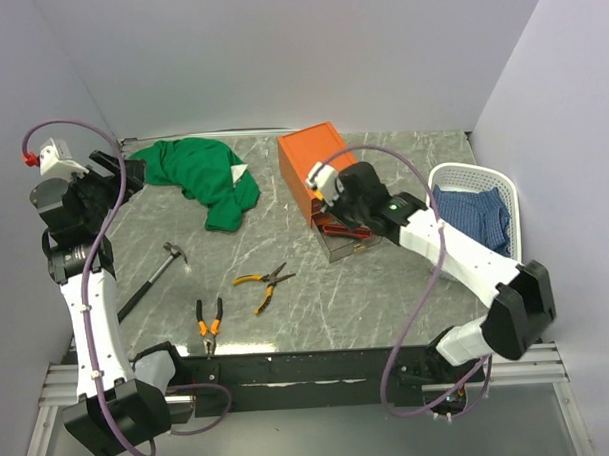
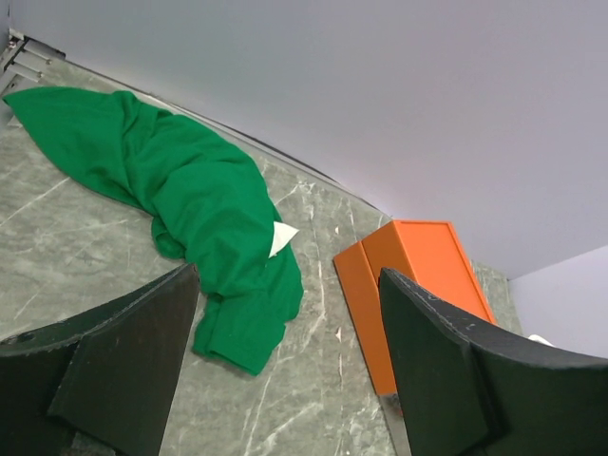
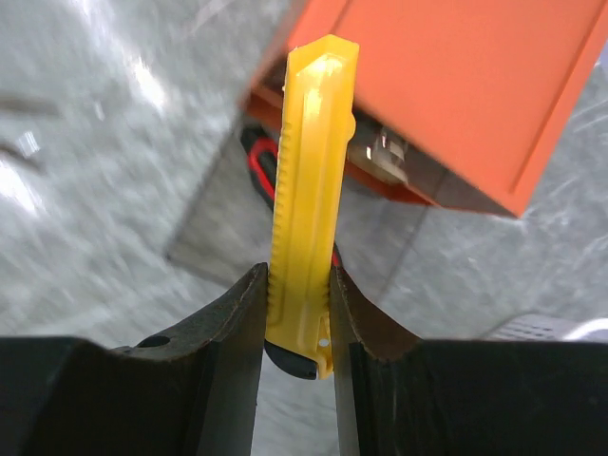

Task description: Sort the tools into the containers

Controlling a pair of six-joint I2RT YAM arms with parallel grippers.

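Observation:
I should lower my right gripper into the open clear drawer (image 3: 233,220), over the red-black utility knife (image 3: 259,163), and let go of the yellow one there, because both are utility knives.
My right gripper (image 3: 297,285) is shut on a yellow utility knife (image 3: 306,180) and holds it above the open clear drawer (image 1: 342,245) of the orange box (image 1: 315,163). A red-black utility knife (image 3: 259,163) lies in that drawer. On the table lie a black-handled hammer (image 1: 151,278), yellow-handled pliers (image 1: 263,282) and orange-black pliers (image 1: 209,324). My left gripper (image 2: 285,332) is open and empty, raised at the far left, looking toward the orange box (image 2: 408,285). No screwdrivers show.
A crumpled green cloth (image 1: 198,177) lies at the back left. A white basket (image 1: 498,186) with blue cloth stands at the right. Grey walls enclose the table on three sides.

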